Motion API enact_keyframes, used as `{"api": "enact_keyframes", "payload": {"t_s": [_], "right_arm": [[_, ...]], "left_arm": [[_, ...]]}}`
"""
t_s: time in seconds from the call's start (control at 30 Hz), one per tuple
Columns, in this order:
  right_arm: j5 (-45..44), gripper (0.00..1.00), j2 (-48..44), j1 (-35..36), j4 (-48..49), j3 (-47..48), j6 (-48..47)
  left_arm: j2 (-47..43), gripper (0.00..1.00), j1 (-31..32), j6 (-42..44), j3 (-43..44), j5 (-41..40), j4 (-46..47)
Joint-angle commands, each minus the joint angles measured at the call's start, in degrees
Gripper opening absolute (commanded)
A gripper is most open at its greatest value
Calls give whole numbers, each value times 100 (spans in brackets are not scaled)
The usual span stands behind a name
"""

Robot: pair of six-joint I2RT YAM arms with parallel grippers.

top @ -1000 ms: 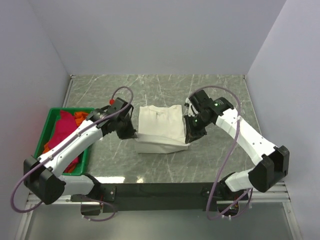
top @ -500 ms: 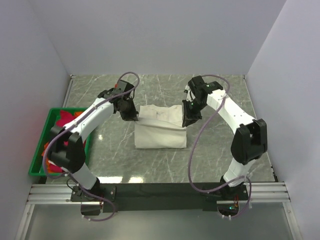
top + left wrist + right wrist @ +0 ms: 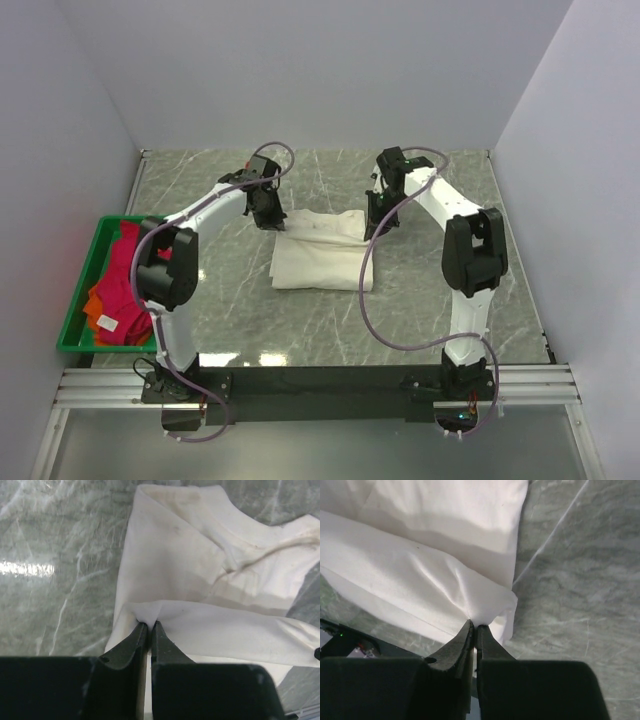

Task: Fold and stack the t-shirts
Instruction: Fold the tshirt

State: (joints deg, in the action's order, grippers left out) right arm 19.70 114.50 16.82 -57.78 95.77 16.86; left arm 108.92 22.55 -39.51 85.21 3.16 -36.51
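The far bare marble beyond the collar (image 3: pixel 343 194) is clear, so my right gripper will slide the pinched cream t-shirt outward toward it and release.
A cream t-shirt (image 3: pixel 320 255) lies folded on the marble table, mid-scene. My left gripper (image 3: pixel 272 222) is at its far left corner, shut on a pinch of the cloth (image 3: pixel 150 611). My right gripper (image 3: pixel 372 228) is at the far right corner, also shut on a pinch of the cream t-shirt (image 3: pixel 487 605). A raised band of cloth runs between the two grips, over the layers below; the collar (image 3: pixel 260 555) shows beyond it. Crimson-pink (image 3: pixel 120 280) and orange t-shirts (image 3: pixel 100 318) lie bunched in the crate at the left.
The green plastic crate (image 3: pixel 72 310) stands at the table's left edge. Grey walls close the table on three sides. Both arms reach far back, their cables looping over the table. A black rail (image 3: pixel 320 380) runs along the near edge.
Both grippers have carried the near edge of the cream t-shirt away from the arm bases toward the far edge, folding it over. The shirt now lies shorter front to back.
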Motion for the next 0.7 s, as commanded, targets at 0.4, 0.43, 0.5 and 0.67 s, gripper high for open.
{"api": "enact_keyframes", "payload": {"t_s": [0.4, 0.43, 0.5, 0.67], "right_arm": [[-502, 0, 364, -100, 724, 346, 71], [-537, 0, 302, -100, 776, 303, 89], [-555, 0, 187, -117, 882, 302, 115], [-512, 0, 283, -170, 1040, 355, 274]], "left_arm": [[226, 1, -84, 180, -30, -298, 1075], [191, 1, -84, 163, -65, -298, 1120], [94, 1, -84, 145, -206, -298, 1225], [138, 1, -84, 84, -312, -290, 1436]]}}
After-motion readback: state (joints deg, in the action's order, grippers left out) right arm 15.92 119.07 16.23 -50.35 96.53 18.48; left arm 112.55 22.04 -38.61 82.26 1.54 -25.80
